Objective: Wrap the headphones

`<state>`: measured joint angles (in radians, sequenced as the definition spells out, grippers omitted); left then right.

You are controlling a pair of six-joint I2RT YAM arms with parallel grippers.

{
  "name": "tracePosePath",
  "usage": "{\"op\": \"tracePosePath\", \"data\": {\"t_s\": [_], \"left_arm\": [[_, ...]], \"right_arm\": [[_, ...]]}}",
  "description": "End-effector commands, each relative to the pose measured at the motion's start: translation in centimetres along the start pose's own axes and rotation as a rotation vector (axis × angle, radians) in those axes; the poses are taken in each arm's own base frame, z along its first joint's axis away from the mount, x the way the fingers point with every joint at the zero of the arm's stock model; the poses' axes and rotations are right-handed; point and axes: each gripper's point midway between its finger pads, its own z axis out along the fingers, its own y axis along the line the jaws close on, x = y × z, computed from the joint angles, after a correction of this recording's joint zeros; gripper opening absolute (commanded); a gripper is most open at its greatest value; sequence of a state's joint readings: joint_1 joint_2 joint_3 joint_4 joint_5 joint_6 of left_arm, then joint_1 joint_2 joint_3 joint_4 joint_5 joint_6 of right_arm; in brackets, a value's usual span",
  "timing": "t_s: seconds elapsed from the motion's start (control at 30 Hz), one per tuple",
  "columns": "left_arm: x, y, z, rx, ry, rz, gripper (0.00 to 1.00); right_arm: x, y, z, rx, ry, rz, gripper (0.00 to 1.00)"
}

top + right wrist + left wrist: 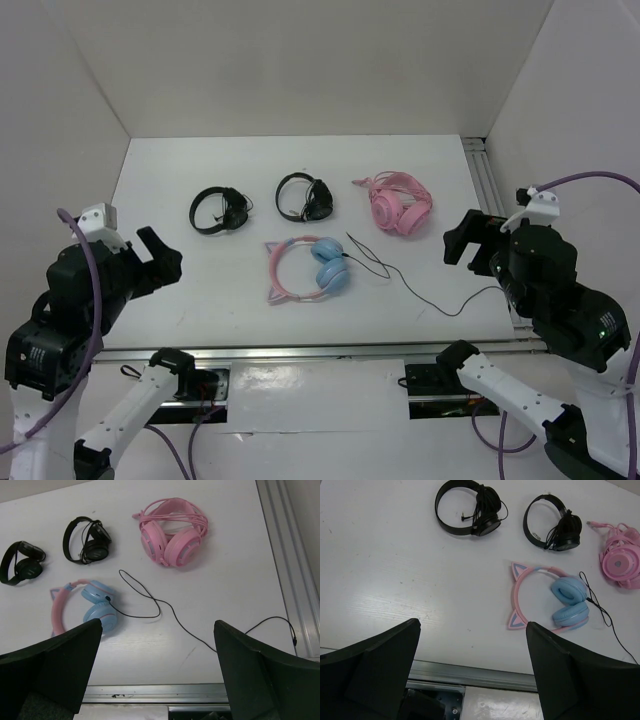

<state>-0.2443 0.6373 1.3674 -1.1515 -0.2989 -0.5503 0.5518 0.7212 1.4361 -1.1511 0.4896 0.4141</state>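
Note:
The headband's curve between the cat ears, opposite the ear cups, faces my left gripper, so it needs to come down across toward the headphones (325, 265), onto that curve.
The headphones (325, 265) lie flat in the middle of the table, with light blue ear cups and a pink cat-ear headband. They also show in the left wrist view (568, 600) and the right wrist view (97, 605). Their thin black cable (420, 293) runs loose to the right toward the table's edge; it also shows in the right wrist view (172, 611). My left gripper (160, 260) is open and empty, raised at the near left. My right gripper (462, 240) is open and empty, raised at the near right. Neither touches the headphones.
Two small black headphones (218, 210) (305, 197) lie behind the blue pair. All-pink headphones (395, 205) lie at the back right. A metal rail (490, 190) runs along the right edge and another along the near edge (300, 350).

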Motion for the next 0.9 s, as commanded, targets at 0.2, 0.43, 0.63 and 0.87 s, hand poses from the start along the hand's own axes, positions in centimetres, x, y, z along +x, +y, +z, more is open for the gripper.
{"op": "tracePosePath", "data": {"t_s": [0.2, 0.43, 0.63, 0.87], "left_arm": [[1.1, -4.8, 1.0, 0.261, 0.033, -0.009, 1.0], [5.8, -9.7, 4.8, 0.518, 0.164, -0.108, 1.0], [14.6, -10.4, 13.1, 0.459, 0.407, -0.201, 1.0], [18.3, -11.0, 19.1, 0.24, 0.426, -0.138, 1.0]], "right_arm": [[-0.3, 0.3, 0.9, -0.003, -0.033, -0.004, 1.0], [1.6, 1.9, 2.2, -0.079, 0.014, -0.031, 1.0], [2.5, 3.7, 3.6, -0.149, 0.03, -0.048, 1.0], [4.0, 4.7, 4.7, -0.192, 0.066, -0.074, 1.0]]}}
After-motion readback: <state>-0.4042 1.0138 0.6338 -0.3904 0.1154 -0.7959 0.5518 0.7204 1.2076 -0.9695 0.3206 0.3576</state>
